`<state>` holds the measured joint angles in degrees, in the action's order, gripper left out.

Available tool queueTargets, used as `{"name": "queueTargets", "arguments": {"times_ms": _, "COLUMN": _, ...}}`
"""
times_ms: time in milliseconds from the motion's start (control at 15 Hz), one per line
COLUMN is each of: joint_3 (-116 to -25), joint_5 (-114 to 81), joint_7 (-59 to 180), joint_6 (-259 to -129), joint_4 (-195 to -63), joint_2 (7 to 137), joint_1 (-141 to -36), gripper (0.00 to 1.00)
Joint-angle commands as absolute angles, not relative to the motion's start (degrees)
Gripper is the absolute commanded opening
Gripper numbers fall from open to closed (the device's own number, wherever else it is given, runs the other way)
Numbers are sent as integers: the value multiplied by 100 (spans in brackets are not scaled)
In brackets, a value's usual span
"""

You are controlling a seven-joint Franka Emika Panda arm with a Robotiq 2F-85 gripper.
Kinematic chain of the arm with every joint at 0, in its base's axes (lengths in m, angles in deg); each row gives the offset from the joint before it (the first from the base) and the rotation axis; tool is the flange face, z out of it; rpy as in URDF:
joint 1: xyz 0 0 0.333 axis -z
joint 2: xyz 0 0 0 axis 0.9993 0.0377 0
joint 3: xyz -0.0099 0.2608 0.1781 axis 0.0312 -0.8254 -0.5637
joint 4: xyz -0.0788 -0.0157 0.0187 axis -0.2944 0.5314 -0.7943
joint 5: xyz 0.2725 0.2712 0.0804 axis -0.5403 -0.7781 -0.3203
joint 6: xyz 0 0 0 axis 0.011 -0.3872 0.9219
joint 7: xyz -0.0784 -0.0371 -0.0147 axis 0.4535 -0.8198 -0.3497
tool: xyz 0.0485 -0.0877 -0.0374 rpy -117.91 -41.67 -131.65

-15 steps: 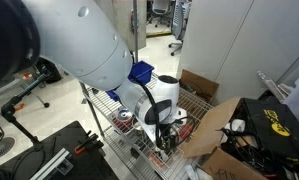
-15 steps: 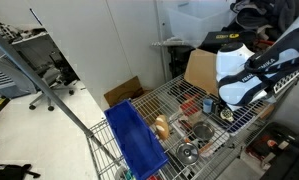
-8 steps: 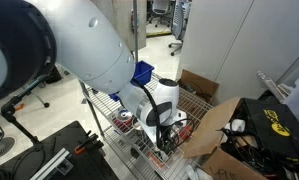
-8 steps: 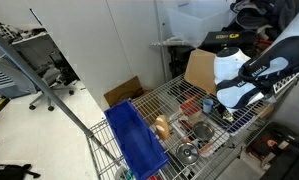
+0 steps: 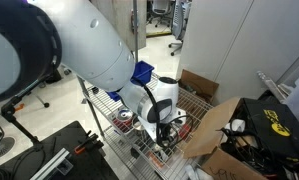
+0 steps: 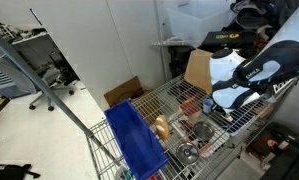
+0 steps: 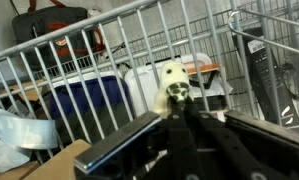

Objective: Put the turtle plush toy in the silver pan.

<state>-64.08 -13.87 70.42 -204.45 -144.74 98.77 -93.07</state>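
My gripper should next move toward the blue bin's side, over the open middle of the silver pan (image 6: 188, 153), and release the turtle.
In the wrist view my gripper (image 7: 175, 102) is shut on the turtle plush toy (image 7: 172, 74), whose pale cream body with a dark-eyed face sticks out past the black fingertips. In both exterior views the white arm (image 6: 237, 78) reaches down onto the wire rack, and the gripper (image 5: 169, 127) is low among the items there, with the toy showing at the fingertips, clearest in the second view. A small round shiny thing near the rack's front edge looks like the silver pan (image 6: 188, 153), some way from the gripper.
A blue plastic bin (image 6: 135, 137) lies on the wire rack (image 6: 167, 98), with a tan toy (image 6: 161, 127) and a red-rimmed round container (image 6: 200, 131) beside it. A cardboard box (image 6: 198, 68) stands behind. Wire bars (image 7: 89, 60) fence the gripper in.
The jaws have gone from open to shut on the turtle plush toy. The arm has shifted slightly over the rack.
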Motion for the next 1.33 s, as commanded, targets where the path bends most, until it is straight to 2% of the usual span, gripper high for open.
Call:
{"name": "queueTargets", "arguments": {"times_ms": 0, "joint_3": -6551, "joint_5": -1344, "joint_7": 6760, "joint_6": -20088, "joint_4": -14819, "joint_2": 9323, "joint_1": -9261, "gripper": 2}}
{"name": "queueTargets", "arguments": {"times_ms": 400, "joint_3": -6976, "joint_5": -1451, "joint_7": 5995, "joint_6": -19658, "joint_4": -15929, "joint_2": 7757, "joint_1": -9110, "gripper": 1}}
{"name": "queueTargets", "arguments": {"times_ms": 600, "joint_3": -7220, "joint_5": -1596, "joint_7": 5962, "joint_6": -19779, "joint_4": -16057, "joint_2": 7449, "joint_1": -9153, "gripper": 1}}
{"name": "queueTargets", "arguments": {"times_ms": 1267, "joint_3": -7614, "joint_5": -2003, "joint_7": 6411, "joint_6": -20627, "joint_4": -15394, "joint_2": 8601, "joint_1": -9402, "gripper": 1}}
